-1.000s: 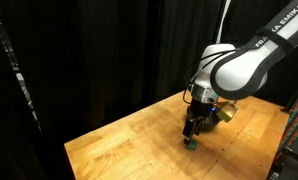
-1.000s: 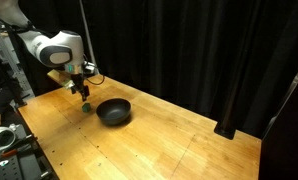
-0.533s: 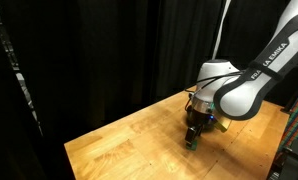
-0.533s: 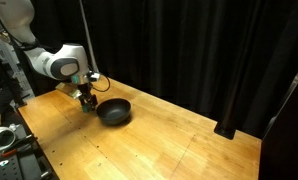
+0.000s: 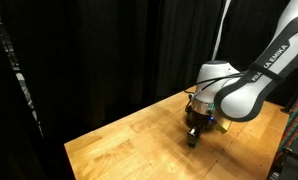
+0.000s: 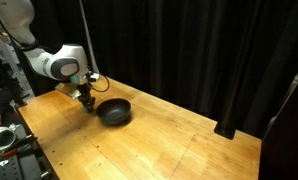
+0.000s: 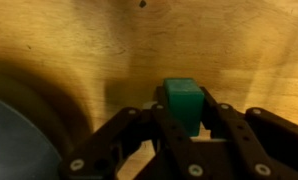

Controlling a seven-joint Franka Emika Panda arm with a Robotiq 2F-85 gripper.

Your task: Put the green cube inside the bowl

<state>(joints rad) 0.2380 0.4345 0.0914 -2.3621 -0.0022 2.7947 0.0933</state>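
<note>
Next I will move my gripper up to clear the bowl's rim, then left in the wrist view to the black bowl's hollow (image 7: pixel 14 142), which lies there, and release the cube (image 7: pixel 182 100).
The green cube (image 7: pixel 182 100) sits on the wooden table, pinched between the two black fingers of my gripper (image 7: pixel 184 118), which is shut on it. In an exterior view the gripper (image 5: pixel 193 136) stands down at the table with a sliver of the green cube (image 5: pixel 192 142) showing at its tips. In an exterior view the gripper (image 6: pixel 87 103) is just to the left of the black bowl (image 6: pixel 114 111), a short gap apart; the cube shows at the gripper's tips there. The bowl's dark rim (image 7: pixel 9 140) fills the lower left of the wrist view.
The wooden table (image 6: pixel 159 140) stretches wide to the right of the bowl. Black curtains hang behind it in both exterior views. A rack with gear (image 6: pixel 4 140) stands off the table's left edge.
The arm came down lower over the cube and the fingers closed onto it; a second ago they were still above it.
</note>
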